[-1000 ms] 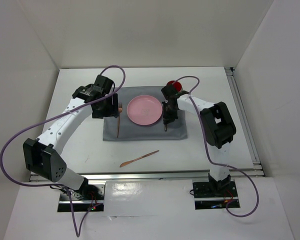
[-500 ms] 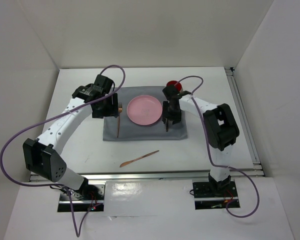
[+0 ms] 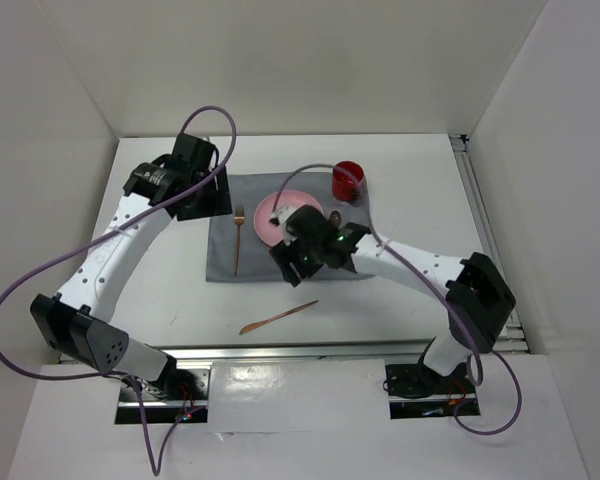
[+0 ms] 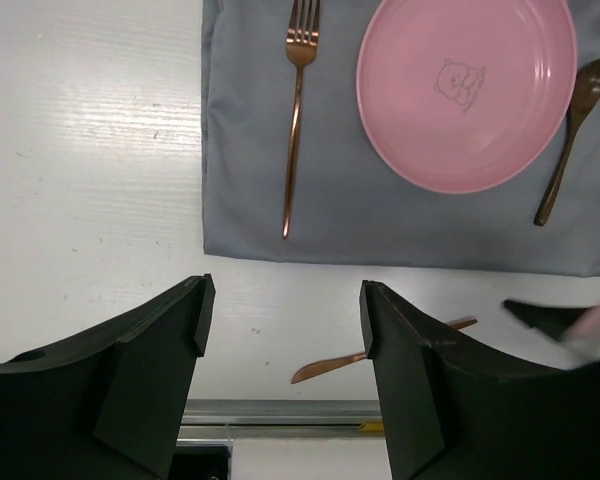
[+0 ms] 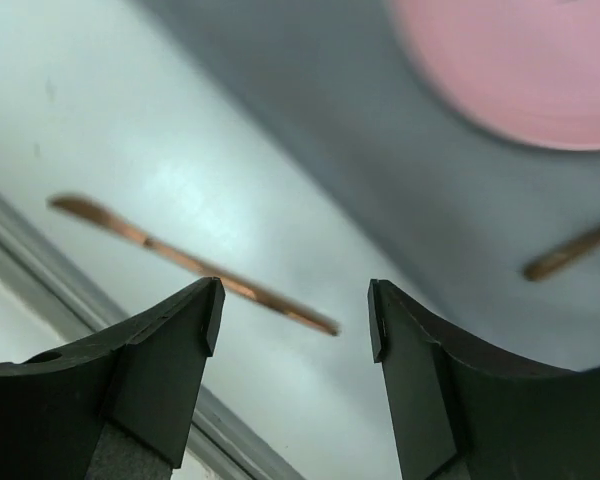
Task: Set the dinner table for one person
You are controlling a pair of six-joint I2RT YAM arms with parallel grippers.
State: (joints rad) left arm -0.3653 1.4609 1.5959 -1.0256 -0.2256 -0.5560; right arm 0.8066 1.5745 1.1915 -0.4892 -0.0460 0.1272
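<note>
My right gripper will next go down and move back, turning its fingers to straddle the copper knife's handle [image 3: 296, 310] [image 5: 272, 299], which lies at an angle below it, nearer the bar.
On the white dinner table [image 3: 420, 200] lies a grey placemat [image 3: 220, 262] with a pink plate [image 3: 276, 208] on it. A copper fork [image 3: 237, 238] lies left of the plate. A copper spoon [image 4: 570, 125] lies to the plate's right. A copper knife [image 3: 278, 317] rests on bare table near the front edge. My right gripper [image 3: 283, 264] hangs open and empty over the mat's front edge, the knife [image 5: 190, 262] just beyond its fingertips. My left gripper [image 3: 202, 200] is open and empty, high over the mat's left edge, clear of the fork [image 4: 295, 120].
A red cup [image 3: 348, 181] stands on the mat's back right corner. My right arm stretches across the plate and hides part of it. The metal rail [image 3: 310, 350] runs along the table's near edge. White walls enclose the back and sides.
My right gripper opened, left the spoon lying right of the plate, and swung forward-left toward the knife. My left arm rose a little, staying over the mat's left edge.
</note>
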